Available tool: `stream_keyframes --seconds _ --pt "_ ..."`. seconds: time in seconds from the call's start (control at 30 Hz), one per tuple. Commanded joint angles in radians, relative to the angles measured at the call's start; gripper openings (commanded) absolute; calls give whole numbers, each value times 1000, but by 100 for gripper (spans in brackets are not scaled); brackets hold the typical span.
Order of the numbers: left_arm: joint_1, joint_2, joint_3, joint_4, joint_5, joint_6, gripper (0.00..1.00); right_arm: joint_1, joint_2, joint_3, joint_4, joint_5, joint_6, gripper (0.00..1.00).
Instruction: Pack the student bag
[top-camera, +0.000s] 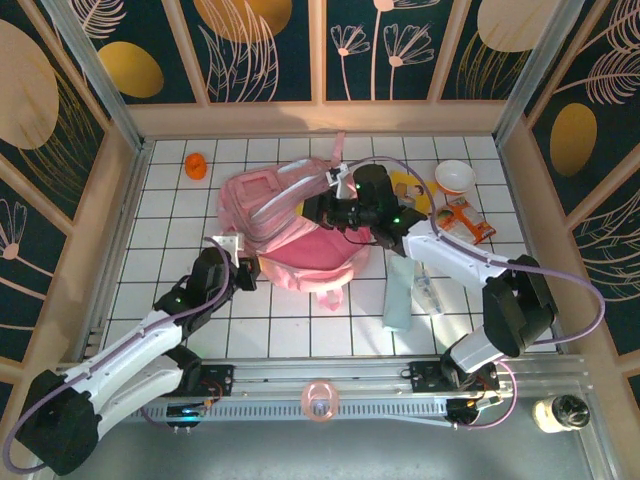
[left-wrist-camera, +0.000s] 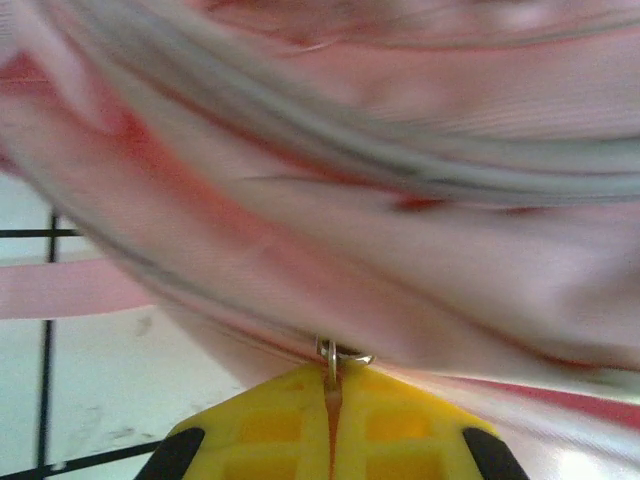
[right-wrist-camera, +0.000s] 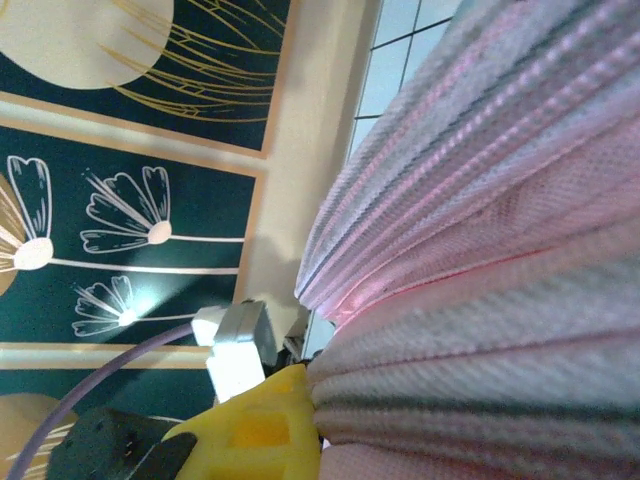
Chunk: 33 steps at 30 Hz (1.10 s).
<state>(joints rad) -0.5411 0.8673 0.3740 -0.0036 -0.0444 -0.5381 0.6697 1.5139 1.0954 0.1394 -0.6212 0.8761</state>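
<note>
I should next move the small metal zipper pull (left-wrist-camera: 335, 352) in my left gripper outward along the bag's side edge to make the bag's opening wider, and then let go of the zipper pull.
The student bag (top-camera: 290, 235) is a large pale pink backpack lying in the middle of the tiled table, its mouth gaping toward the front. My left gripper (top-camera: 244, 270) sits at the bag's lower left edge. In the left wrist view its yellow fingers (left-wrist-camera: 400, 425) are pressed together, and the left gripper (left-wrist-camera: 333, 378) is shut on a small metal zipper pull (left-wrist-camera: 335, 352) on the pink fabric. My right gripper (top-camera: 332, 212) is at the bag's upper right rim. In the right wrist view the right gripper (right-wrist-camera: 312, 398) is shut on ribbed pink bag fabric (right-wrist-camera: 480, 250) that hides one finger.
An orange object (top-camera: 196, 165) lies at the back left. To the right are a white bowl (top-camera: 455, 177), a yellow packet (top-camera: 408, 186), an orange snack packet (top-camera: 466, 221) and a flat pale green pouch (top-camera: 398, 296). A pink tape ring (top-camera: 319, 400) rests on the front rail.
</note>
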Motion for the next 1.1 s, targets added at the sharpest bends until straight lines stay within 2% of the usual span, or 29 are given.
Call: stream_keyframes --seconds 0.0,0.17,0.37,0.47,0.53,0.6,0.7,0.8,0.9,1.07 --pt "58 41 17 9 -95 15 0 -9 -73 98 18 -115 -64 0" --pt "169 128 49 76 -106 49 0 -26 -73 164 -24 -181 -79 0" --pt "316 259 68 226 -58 71 0 -55 -70 251 -52 -292 -91 0" --pt "353 320 102 257 -51 68 0 -59 -53 297 -125 -285 -128 0" --pt "359 323 128 253 -49 66 0 -59 -41 307 -152 -236 -142 0" --pt "359 291 144 242 -40 62 7 -59 -28 297 -141 -186 -135 0" --pt "359 207 181 168 -28 52 34 -48 2 273 -72 -124 -101 0" --pt "359 103 218 80 -34 47 53 -28 42 271 -10 -58 -85 0" --pt "359 28 269 -18 -71 30 63 -12 98 284 60 -56 -71 0" --pt "359 -26 351 -149 -121 19 71 18 203 312 191 -89 -35 0"
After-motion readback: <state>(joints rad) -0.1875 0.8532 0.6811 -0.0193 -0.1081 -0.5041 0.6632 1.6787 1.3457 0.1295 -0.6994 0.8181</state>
